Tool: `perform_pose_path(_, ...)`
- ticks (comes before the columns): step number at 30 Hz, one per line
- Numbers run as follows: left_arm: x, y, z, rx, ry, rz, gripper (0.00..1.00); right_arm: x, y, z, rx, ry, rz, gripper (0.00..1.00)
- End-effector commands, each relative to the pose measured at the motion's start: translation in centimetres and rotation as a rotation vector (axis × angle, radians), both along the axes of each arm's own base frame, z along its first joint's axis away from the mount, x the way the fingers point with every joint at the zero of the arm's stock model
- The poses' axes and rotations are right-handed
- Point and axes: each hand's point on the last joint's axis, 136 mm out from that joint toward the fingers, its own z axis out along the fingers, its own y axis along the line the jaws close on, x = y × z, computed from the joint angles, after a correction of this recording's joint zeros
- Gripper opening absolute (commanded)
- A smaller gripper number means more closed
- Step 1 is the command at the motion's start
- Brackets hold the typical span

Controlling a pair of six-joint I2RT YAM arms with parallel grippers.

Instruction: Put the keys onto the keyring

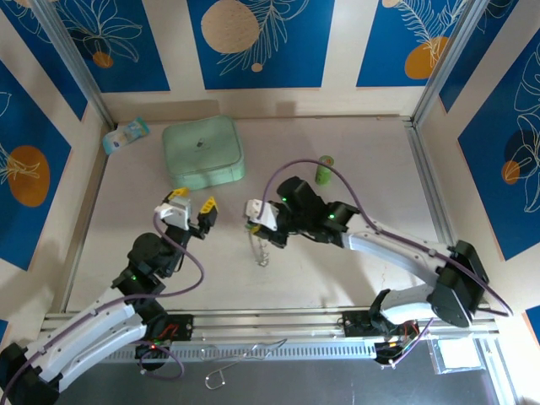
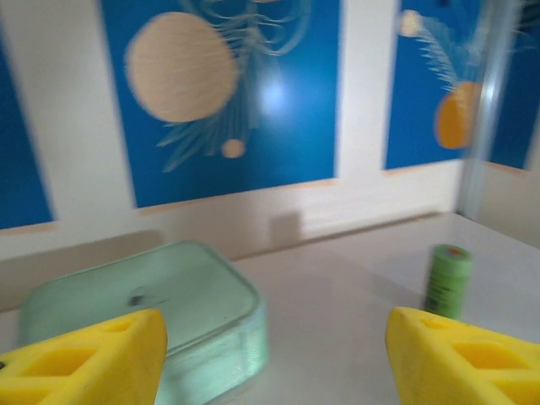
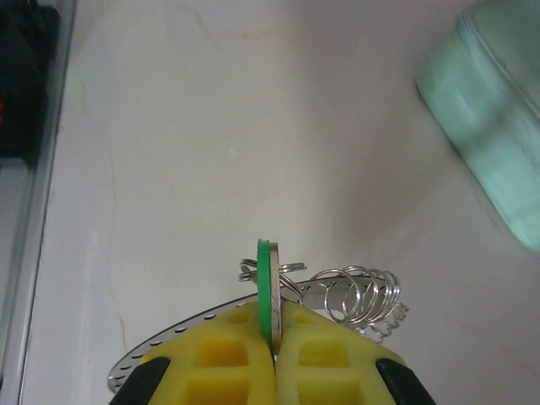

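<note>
My right gripper moves down to the bare tabletop beneath the keyring next, lays the heap flat and lets go of the silver key and its green tag.
My right gripper [image 3: 274, 327] is shut on a metal key and a green tag [image 3: 267, 278], pinched edge-on between the yellow pads. Small silvery split rings [image 3: 359, 295] and a curved silvery band with a dotted rim, the keyring [image 3: 181, 329], hang by the key, well above the table. From above, the right gripper [image 1: 256, 218] sits mid-table with the silvery bunch [image 1: 262, 249] dangling below it. My left gripper [image 1: 193, 202] hovers a short way to its left. The left gripper [image 2: 274, 359] is open with nothing between its yellow fingers.
A mint-green square case [image 1: 202, 152] lies at the back left, also ahead of the left gripper [image 2: 152, 312]. An upright green cylinder [image 1: 324, 171] stands at the back right. A small packet [image 1: 126, 135] sits in the far left corner. A metal rail [image 1: 278, 321] runs along the near edge.
</note>
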Motion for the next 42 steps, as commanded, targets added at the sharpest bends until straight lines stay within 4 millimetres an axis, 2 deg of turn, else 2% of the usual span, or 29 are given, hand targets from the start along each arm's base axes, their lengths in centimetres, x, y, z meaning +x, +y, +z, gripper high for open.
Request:
perform_pose_path(1,0.3,3.7,0.3,-0.049,0.03,0.195,0.69,0.2,4.1,2.6,0.144,-0.015,0.061,0.0)
perform_pose_path(3,0.3,3.9,0.4,-0.046,0.039,0.203,0.69,1.4,5.1,1.7,0.162,0.004,0.037,0.0)
perform_pose_path(5,0.4,4.0,0.2,-0.034,0.052,0.209,0.69,2.3,5.3,-0.4,0.109,0.006,0.01,0.0)
perform_pose_path(7,0.5,3.9,-0.1,-0.018,0.074,0.213,0.69,3.2,4.3,-3.5,0.008,-0.006,-0.024,0.0)
perform_pose_path(11,0.9,3.6,-1.4,0.005,0.115,0.221,0.69,4.3,0.4,-8.5,-0.21,-0.026,-0.081,0.0)
perform_pose_path(18,1.5,3.9,-3.6,0.055,0.17,0.264,0.7,4.3,-6.4,-14.0,-0.543,-0.046,-0.106,0.0)
perform_pose_path(26,2.1,3.7,-5.1,0.092,0.215,0.282,0.7,3.3,-10.6,-16.7,-0.762,-0.074,-0.09,0.01)
perform_pose_path(31,2.4,3.2,-5.5,0.104,0.232,0.268,0.7,3.3,-12.5,-17.7,-0.847,-0.089,-0.095,0.07)
perform_pose_path(33,2.5,3.0,-5.6,0.106,0.237,0.262,0.7,3.4,-13.2,-18.0,-0.874,-0.092,-0.098,0.14)
perform_pose_path(36,2.8,2.7,-5.7,0.108,0.24,0.256,0.7,3.8,-13.8,-18.0,-0.883,-0.094,-0.117,0.23)
perform_pose_path(42,3.3,1.9,-6.0,0.129,0.257,0.232,0.7,4.4,-13.9,-15.7,-0.788,-0.075,-0.212,0.31)
